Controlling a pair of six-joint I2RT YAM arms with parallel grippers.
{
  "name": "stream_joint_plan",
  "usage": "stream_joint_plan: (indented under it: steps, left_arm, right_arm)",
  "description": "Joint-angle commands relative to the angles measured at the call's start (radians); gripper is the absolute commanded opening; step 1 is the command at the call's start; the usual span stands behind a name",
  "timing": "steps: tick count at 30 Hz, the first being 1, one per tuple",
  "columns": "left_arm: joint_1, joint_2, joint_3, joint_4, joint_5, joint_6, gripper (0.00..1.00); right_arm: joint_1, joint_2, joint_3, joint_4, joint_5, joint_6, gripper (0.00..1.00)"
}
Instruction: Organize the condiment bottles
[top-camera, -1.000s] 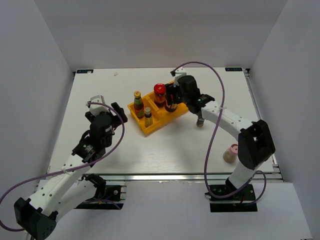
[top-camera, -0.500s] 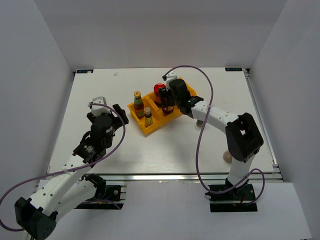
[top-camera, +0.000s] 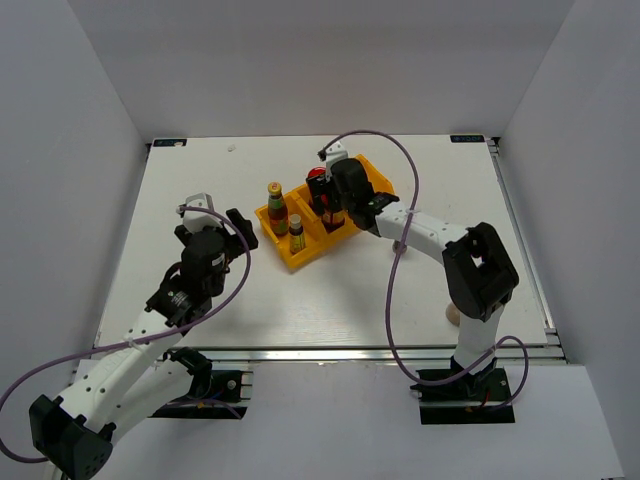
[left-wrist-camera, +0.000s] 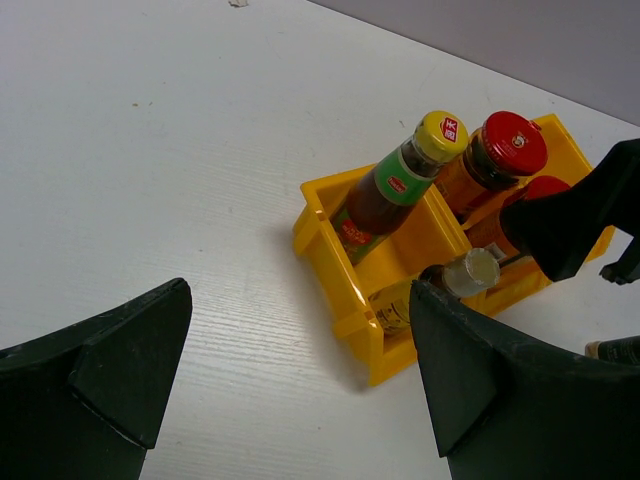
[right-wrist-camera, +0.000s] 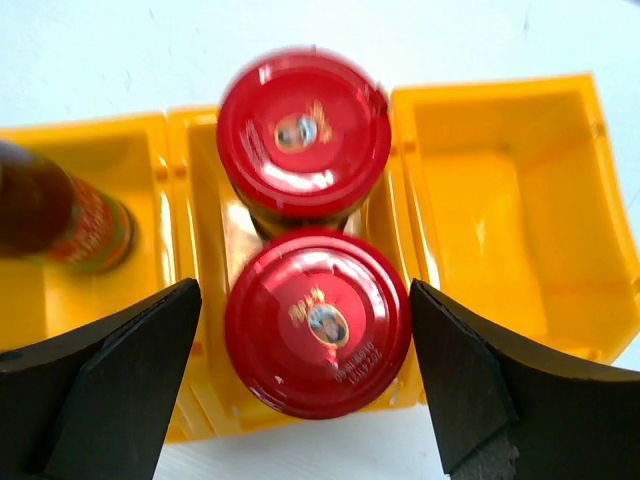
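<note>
The right gripper will go up, swing back toward the right in the top view and come down onto the pink-lidded shaker (top-camera: 453, 315), because the shaker is still outside the tray (top-camera: 285, 258).
Two red-lidded dark jars stand one behind the other in the middle compartment of the yellow tray (right-wrist-camera: 480, 200): the far one (right-wrist-camera: 303, 133) and the near one (right-wrist-camera: 318, 322). My right gripper (right-wrist-camera: 305, 300) is open, its fingers straddling the near jar with a small gap on the left. In the top view it (top-camera: 330, 203) hovers over the tray (top-camera: 285, 258). The green-necked, red-labelled sauce bottle (left-wrist-camera: 395, 185) and the slim bottle (left-wrist-camera: 455, 285) stand in the left compartment. My left gripper (left-wrist-camera: 300, 370) is open and empty, left of the tray.
The tray's right compartment holds nothing. A dark-lidded jar (top-camera: 400, 243) stands on the table right of the tray, partly behind the right arm. The pink-lidded shaker (top-camera: 452, 314) peeks out beside the right arm near the front edge.
My right gripper has moved left over the tray's middle compartment with the second red-lidded jar, which now stands in front of the first. The left arm has hardly moved.
</note>
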Motion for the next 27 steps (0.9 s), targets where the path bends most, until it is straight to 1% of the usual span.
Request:
stream_joint_plan:
  steps: [1,7,11,13,14,15,17,18,19,20,23,24,25,26,27]
  left_arm:
    - [0.002,-0.025,0.009,-0.007,0.012,-0.01,0.98]
    - [0.002,-0.042,0.017,-0.026,0.023,-0.022,0.98]
    - [0.0,-0.037,0.043,-0.05,0.045,-0.033,0.98]
    - [0.002,-0.033,0.054,-0.056,0.061,-0.031,0.98]
    - [0.002,-0.031,0.063,-0.063,0.081,-0.026,0.98]
    - [0.0,-0.031,0.066,-0.066,0.089,-0.025,0.98]
    - [0.002,-0.029,0.067,-0.05,0.118,-0.023,0.98]
    - [0.0,-0.028,0.067,-0.043,0.13,-0.02,0.98]
    - [0.0,-0.025,0.069,-0.035,0.141,-0.016,0.98]
    - [0.002,-0.017,0.069,-0.018,0.159,-0.014,0.98]
    - [0.002,0.01,0.073,0.012,0.18,0.0,0.98]
    - [0.0,0.021,0.072,0.023,0.196,0.004,0.98]
    - [0.002,0.038,0.07,0.045,0.216,0.009,0.98]
    - [0.002,0.049,0.069,0.06,0.233,0.015,0.98]
    - [0.002,0.061,0.069,0.075,0.25,0.024,0.98]
  right_arm:
    - [0.014,-0.044,0.071,0.08,0.03,-0.008,0.89]
    - [0.017,-0.118,0.079,0.034,0.054,0.007,0.89]
    - [0.019,-0.188,0.064,-0.014,0.126,0.025,0.89]
    - [0.017,-0.26,0.009,-0.026,0.169,0.045,0.89]
    - [0.017,-0.286,-0.017,-0.038,0.218,0.05,0.89]
    - [0.014,-0.347,-0.045,-0.073,0.244,0.064,0.89]
    - [0.01,-0.412,-0.121,-0.124,0.321,0.087,0.89]
    - [0.002,-0.484,-0.149,-0.183,0.344,0.108,0.89]
    - [-0.003,-0.524,-0.201,-0.221,0.39,0.167,0.89]
    - [-0.015,-0.603,-0.226,-0.3,0.409,0.201,0.89]
    - [-0.039,-0.722,-0.321,-0.432,0.453,0.347,0.89]
    - [-0.065,-0.8,-0.342,-0.518,0.461,0.388,0.89]
    - [-0.103,-0.875,-0.39,-0.605,0.487,0.486,0.89]
    - [-0.131,-0.909,-0.41,-0.606,0.495,0.546,0.89]
    - [-0.165,-0.938,-0.43,-0.683,0.489,0.577,0.89]
